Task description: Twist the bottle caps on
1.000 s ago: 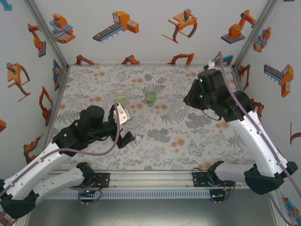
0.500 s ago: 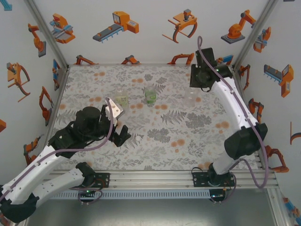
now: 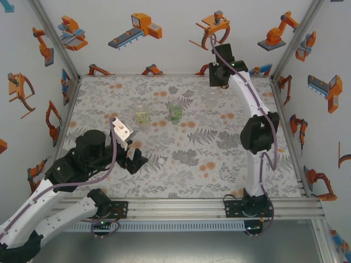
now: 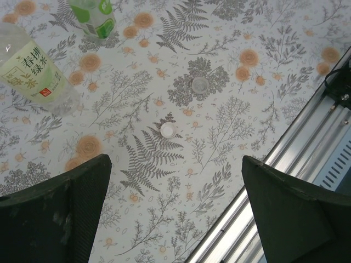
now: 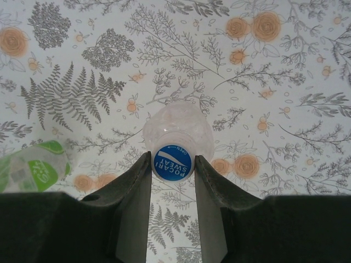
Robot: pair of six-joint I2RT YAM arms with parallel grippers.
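Note:
The cap is over the bottle's neck but still needs to go down, so my right gripper will next lower a little and then open its fingers slightly to release the round bottle cap (image 5: 172, 164) between them.
My right gripper (image 5: 172, 160) is shut on a round bottle cap (image 5: 172, 164) with a blue printed top, which sits on the neck of the colourless bottle (image 5: 178, 121). That bottle (image 3: 211, 98) stands upright at the back right under the outstretched right arm. The pale yellow-green bottle (image 3: 141, 116) and the bright green bottle (image 3: 175, 112) stand at the middle back. My left gripper (image 4: 175, 164) hangs open over the front of the table. Beyond it, two loose bottle caps lie on the cloth, one white (image 4: 167, 130) and one clearer (image 4: 200, 84).
The table wears a flowered grey cloth (image 3: 219, 153). An aluminium rail (image 3: 181, 205) runs along its near edge and shows close to my left gripper's right finger (image 4: 296, 213). White walls with robot stickers close in the back and sides.
The right arm swung from mid-right to the far back, taking the colourless bottle along and bringing it upright. The left arm pulled back toward the near left, still open.

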